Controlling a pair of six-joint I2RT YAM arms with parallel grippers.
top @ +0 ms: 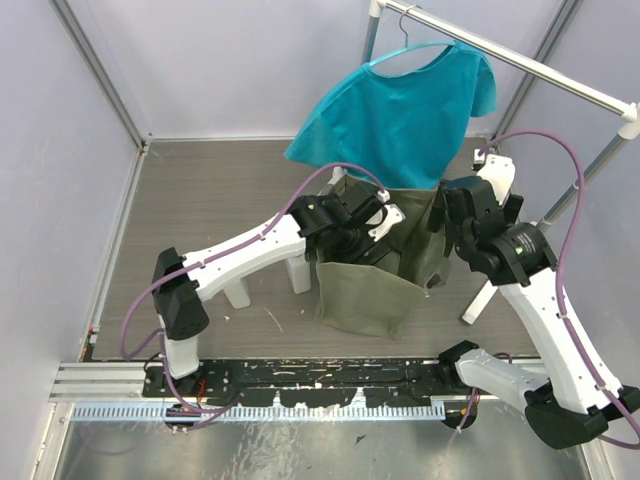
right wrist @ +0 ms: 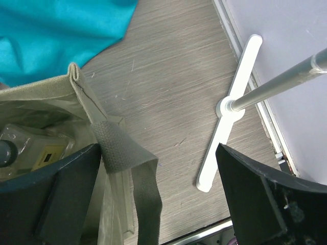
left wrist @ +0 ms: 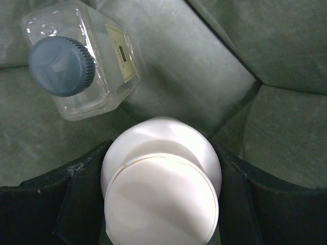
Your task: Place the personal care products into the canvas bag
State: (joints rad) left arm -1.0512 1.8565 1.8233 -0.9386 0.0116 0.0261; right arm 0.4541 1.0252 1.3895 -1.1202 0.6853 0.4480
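The cream bottle still hangs above the bare bottom of the canvas bag (top: 362, 292) beside the clear bottle, so my left gripper will next lower deeper toward that bottom.
The olive canvas bag (top: 362, 292) stands open at the table's middle. My left gripper (top: 368, 224) reaches down into its mouth and is shut on the cream bottle with the cream cap (left wrist: 158, 148), held upright between the fingers (left wrist: 82, 204) above the bag's floor. The clear bottle with the dark cap (left wrist: 76, 66) stands upright on the bag's floor (left wrist: 194, 97); it also shows in the right wrist view (right wrist: 30, 150). Two white bottles (top: 237, 291) (top: 299, 274) stand on the table under the left arm. My right gripper (right wrist: 158, 189) is open at the bag's right rim, with the handle strap (right wrist: 130, 166) between its fingers.
A teal shirt (top: 400, 105) hangs on a white rack (top: 520, 60) just behind the bag. The rack's white foot (right wrist: 230, 112) lies on the table right of the bag, near the right wall. The grey wood table (top: 210, 200) spreads to the left.
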